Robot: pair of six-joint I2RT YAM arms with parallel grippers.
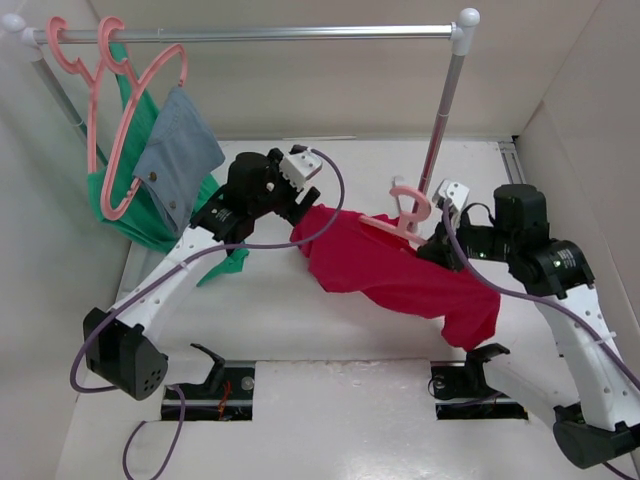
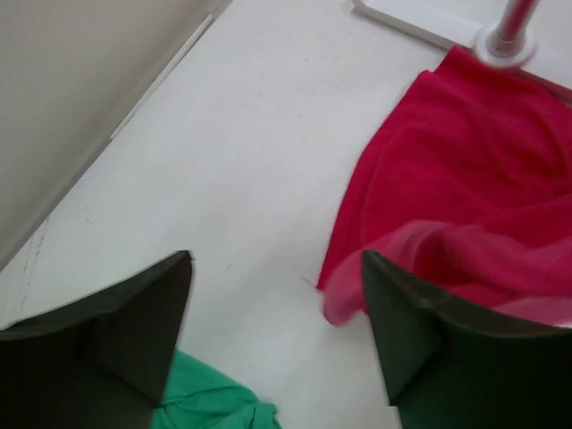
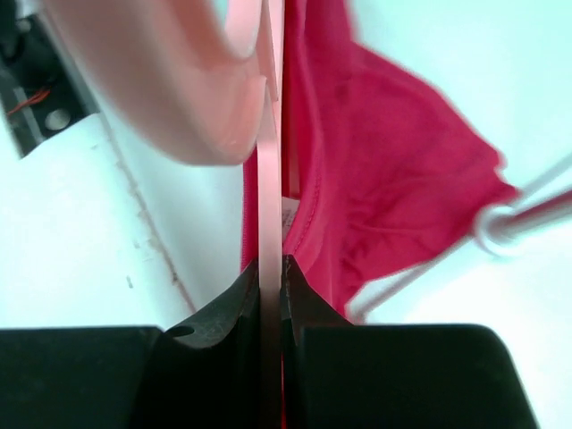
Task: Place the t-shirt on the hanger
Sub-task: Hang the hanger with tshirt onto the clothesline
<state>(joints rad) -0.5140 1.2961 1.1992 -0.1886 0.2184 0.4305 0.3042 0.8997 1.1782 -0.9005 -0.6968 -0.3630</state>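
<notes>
The bar's bare end (image 1: 428, 32) beside the post lies above and outward of the hanger, so the robot's right gripper should lift the hanger outward, hook it there and let go.
The crimson t-shirt (image 1: 400, 270) hangs from the held hanger over the table's middle, stretching from my left gripper towards the right arm. The pink hanger (image 1: 408, 212) stands at the shirt's upper right edge with its hook up. My right gripper (image 1: 433, 240) is shut on the hanger. In the right wrist view the jaws (image 3: 271, 264) pinch the thin pink bar (image 3: 271, 179), with the shirt (image 3: 393, 170) behind it. My left gripper (image 1: 300, 208) is at the shirt's left end. In the left wrist view it (image 2: 277, 259) is wide open, with a raised fold of the shirt (image 2: 465, 152) against its right finger (image 2: 420, 340).
A clothes rail (image 1: 250, 33) spans the back, and its right post (image 1: 440, 130) stands just behind the hanger. At the rail's left hang a green garment (image 1: 130, 205) and a grey-blue cloth (image 1: 180, 150) on pink hangers (image 1: 120, 100). Green cloth (image 2: 214, 402) lies under the left gripper. Walls enclose both sides.
</notes>
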